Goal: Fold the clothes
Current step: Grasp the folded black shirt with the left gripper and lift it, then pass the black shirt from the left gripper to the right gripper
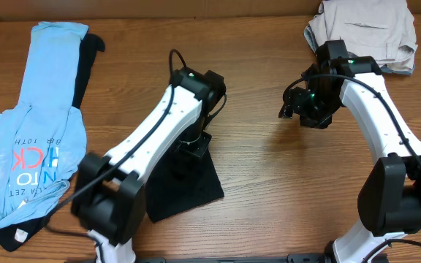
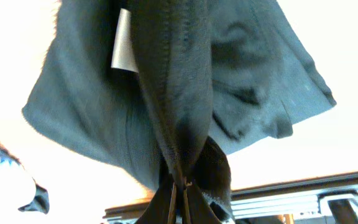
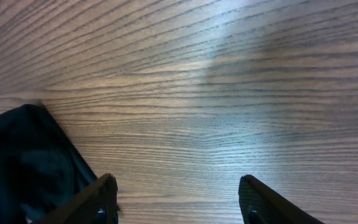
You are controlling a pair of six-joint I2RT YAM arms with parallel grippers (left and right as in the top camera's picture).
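My left gripper lowers to the table toward the light blue shirt next and releases the bunched fold, because the black garment's upper part hangs lifted.
A black garment lies partly on the table at front centre, its upper part lifted. My left gripper is shut on a bunched fold of it; in the left wrist view the dark cloth hangs from the closed fingers, with a white label showing. My right gripper is open and empty above bare wood to the right; its fingers are spread wide, with an edge of the black garment at the left.
A light blue printed shirt lies over a dark garment at the left. A beige folded pile sits at the back right. The wooden table shows between the arms.
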